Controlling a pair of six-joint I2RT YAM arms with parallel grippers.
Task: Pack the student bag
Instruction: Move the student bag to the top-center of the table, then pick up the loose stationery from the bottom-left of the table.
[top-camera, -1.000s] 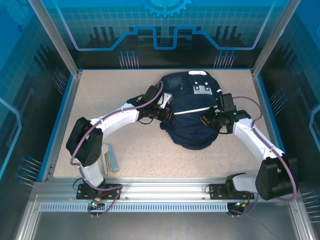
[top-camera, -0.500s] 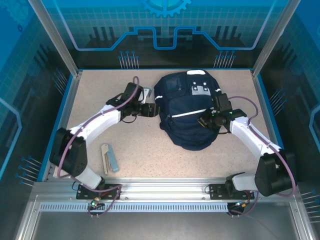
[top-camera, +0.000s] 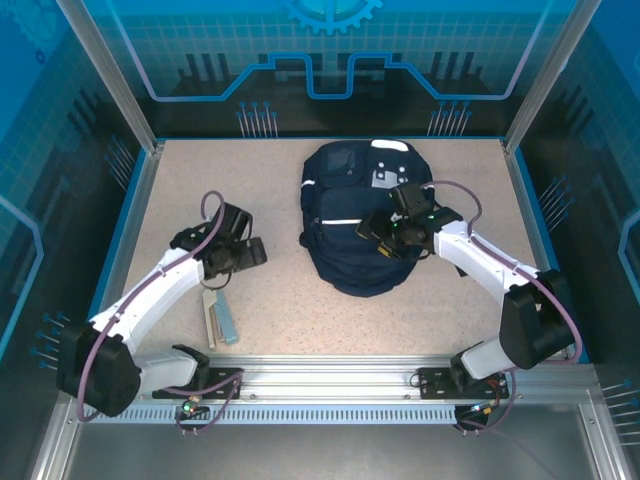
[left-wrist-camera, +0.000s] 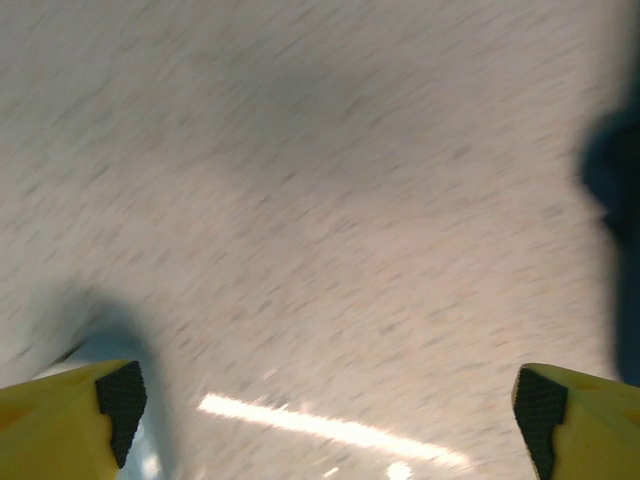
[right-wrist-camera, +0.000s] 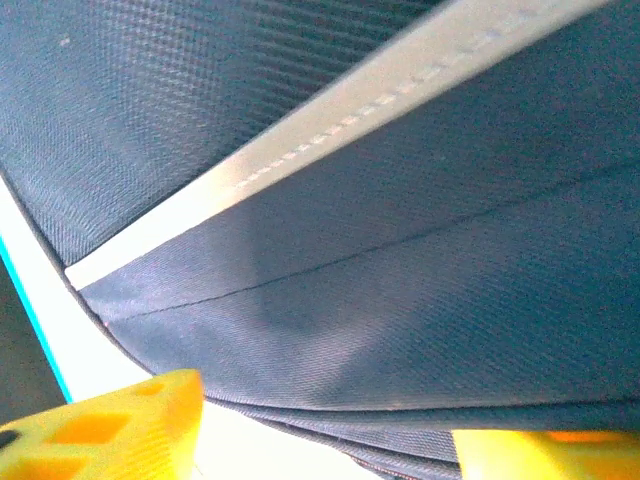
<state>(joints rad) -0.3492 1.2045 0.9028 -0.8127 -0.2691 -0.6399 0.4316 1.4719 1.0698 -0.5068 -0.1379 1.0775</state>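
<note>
My left gripper needs to move its open fingers back and down so that they are on both sides of the grey and pale-blue item's far end (top-camera: 217, 296) (left-wrist-camera: 103, 344).
The student bag (top-camera: 345, 235), a big dark navy backpack with thin white stripes and a pale patch near its top, lies flat at the middle back of the table. My right gripper (top-camera: 380, 232) hovers over the bag's right half. In the right wrist view its yellow fingers (right-wrist-camera: 130, 430) stand apart, open, with navy fabric (right-wrist-camera: 420, 280) and a white stripe (right-wrist-camera: 330, 130) close beyond them and nothing clamped. My left gripper (top-camera: 252, 250) is left of the bag, apart from it, above bare table. Its black pads (left-wrist-camera: 122, 398) stand wide open and empty.
A flat grey and pale-blue item (top-camera: 220, 315) lies on the table near the front left, just below my left gripper. Blue rails and glass walls (top-camera: 135, 215) enclose the speckled table (top-camera: 200, 190). Bare surface lies left of the bag.
My left gripper let go of the bag, opened, and pulled back left and toward the front. My right gripper opened and moved left over the bag. The bag shifted slightly left.
</note>
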